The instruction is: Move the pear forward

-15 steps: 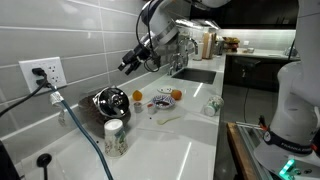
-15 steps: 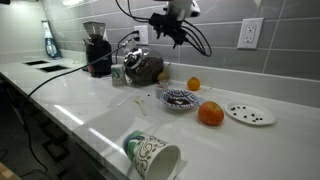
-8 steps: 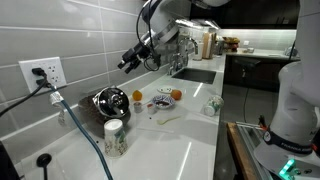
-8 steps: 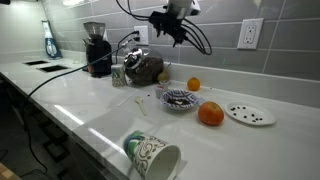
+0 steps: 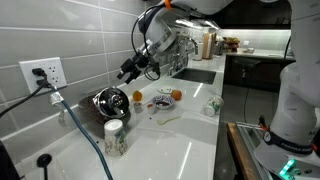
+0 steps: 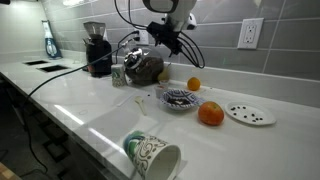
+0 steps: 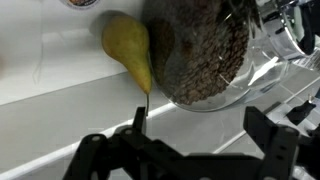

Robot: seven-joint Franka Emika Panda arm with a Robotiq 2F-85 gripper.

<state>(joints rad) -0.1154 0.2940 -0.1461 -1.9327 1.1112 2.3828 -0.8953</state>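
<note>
I need to lower my gripper and move it to the left in the wrist view, onto the neck's tip [image 7: 148, 88], because the pear's neck gets narrower toward my gripper's open fingers.
The pear [image 7: 128, 48] is yellow-green and stands upright on the white counter with its thin stem pointing up toward me. It rests against a tipped glass jar [image 7: 205, 50] full of brown matter. I see the pear in the wrist view and in one exterior view. My gripper [image 7: 205, 140] is open and empty, and hangs above the counter just short of the pear's stem and the jar. In both exterior views the gripper [image 5: 128, 70] [image 6: 160, 38] hovers above the jar [image 5: 108, 100] [image 6: 145, 67], near the tiled wall.
A small orange fruit [image 6: 193, 84], a dark patterned bowl [image 6: 180, 98], a larger orange fruit [image 6: 210, 114] and a spotted plate [image 6: 250, 114] stand beside the jar. A patterned cup [image 6: 152, 155] lies near the front edge. A coffee grinder [image 6: 97, 48] and cables are by the wall.
My gripper has come down and moved closer to the jar and the wall. Nothing on the counter has moved.
</note>
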